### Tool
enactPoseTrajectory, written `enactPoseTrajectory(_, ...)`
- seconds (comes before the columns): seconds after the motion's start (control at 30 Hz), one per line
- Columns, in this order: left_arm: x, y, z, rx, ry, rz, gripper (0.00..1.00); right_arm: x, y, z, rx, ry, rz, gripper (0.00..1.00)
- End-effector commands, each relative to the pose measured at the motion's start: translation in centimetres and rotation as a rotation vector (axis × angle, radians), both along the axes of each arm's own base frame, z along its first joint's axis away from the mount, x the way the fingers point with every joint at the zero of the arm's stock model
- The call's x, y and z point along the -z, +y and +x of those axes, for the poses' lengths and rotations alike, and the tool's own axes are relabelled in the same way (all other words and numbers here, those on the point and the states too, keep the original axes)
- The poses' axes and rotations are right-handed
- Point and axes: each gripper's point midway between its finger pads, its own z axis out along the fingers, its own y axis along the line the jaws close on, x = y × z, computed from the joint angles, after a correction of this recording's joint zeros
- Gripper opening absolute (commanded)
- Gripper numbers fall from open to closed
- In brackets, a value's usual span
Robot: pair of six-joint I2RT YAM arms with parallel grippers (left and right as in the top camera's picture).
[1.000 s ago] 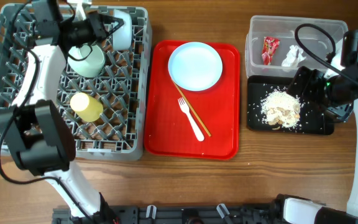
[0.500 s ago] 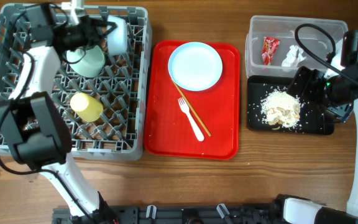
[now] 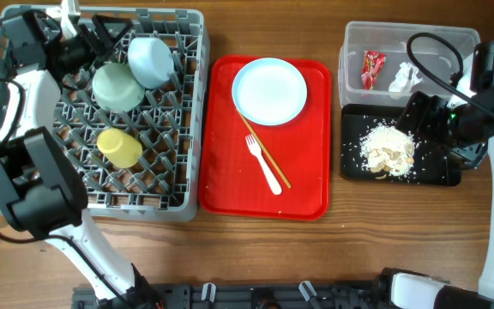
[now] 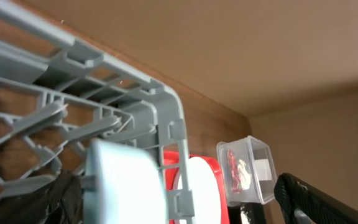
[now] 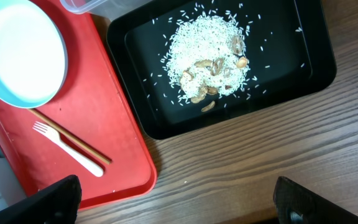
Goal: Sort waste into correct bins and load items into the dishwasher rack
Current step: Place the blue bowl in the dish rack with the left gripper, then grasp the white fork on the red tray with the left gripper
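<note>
The fork isn't loaded yet, so the left gripper next needs to move back and over the red tray (image 3: 307,184), tilt to point down, and then lower onto the white fork's handle (image 3: 266,169) there.
The grey dishwasher rack (image 3: 24,129) holds a pale green bowl (image 3: 116,86), a small pale blue-white bowl (image 3: 151,60) and a yellow cup (image 3: 119,148). My left gripper (image 3: 103,33) hangs open at the rack's far edge, just left of the blue-white bowl (image 4: 126,180) and apart from it. On the red tray (image 3: 307,184) lie a white plate (image 3: 269,91), a white fork (image 3: 264,165) and the chopsticks (image 3: 268,159). The clear tub (image 3: 440,43) holds the red wrapper (image 3: 373,69) and tissue (image 3: 404,77). Food scraps (image 3: 387,148) lie in the black tray (image 3: 427,172). My right gripper (image 3: 420,118) hovers open over that tray (image 5: 291,74), holding nothing.
Bare wooden table (image 5: 247,168) lies in front of the black tray and the red tray (image 5: 123,137). The rack's rim (image 4: 173,124) rises close to my left wrist. A black cable (image 3: 436,51) loops over the clear tub.
My left gripper has opened, let go of the blue-white bowl and drawn back to the left. The bowl now rests in the rack beside the green bowl. The right arm has not moved.
</note>
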Motion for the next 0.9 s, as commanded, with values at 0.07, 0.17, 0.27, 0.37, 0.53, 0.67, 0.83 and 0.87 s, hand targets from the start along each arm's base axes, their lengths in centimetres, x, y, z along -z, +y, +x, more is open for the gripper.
enactPoseTrajectory(0.07,-9.1,-1.3,-2.1,-0.007,-0.148,0.072,1.0,-0.7,-0.2,0.2,-0.011,-0.025,-0.012,1.0)
enactPoseTrajectory(0.17,-9.8,-3.7,-3.4,-0.027,-0.106,0.155,1.0,-0.7,-0.2,0.2,-0.012,-0.025,-0.012,1.0)
enactPoseTrajectory(0.27,-8.6,-7.9,-4.7,-0.037,-0.01,0.279,1.0,-0.7,-0.2,0.2,-0.012,-0.026,-0.012,1.0)
enactPoseTrajectory(0.37,-5.8,-12.6,-6.4,0.005,0.074,0.439,1.0,-0.7,-0.3,0.3,-0.012,-0.027,-0.012,1.0)
enactPoseTrajectory(0.53,-2.5,-20.5,-11.2,0.161,0.191,0.568,1.0,-0.7,-0.2,0.2,-0.012,-0.026,-0.012,1.0)
enactPoseTrajectory(0.67,0.9,-21.8,-16.2,0.016,0.518,0.604,1.0,-0.7,-0.2,0.2,-0.013,-0.025,-0.012,1.0)
enactPoseTrajectory(0.83,6.4,-24.1,-20.7,0.019,0.699,0.657,1.0,-0.7,-0.2,0.2,-0.014,-0.023,-0.012,1.0)
enactPoseTrajectory(0.87,7.3,-24.2,-21.2,0.014,0.718,0.676,1.0,-0.7,-0.2,0.1,-0.014,-0.023,-0.012,1.0)
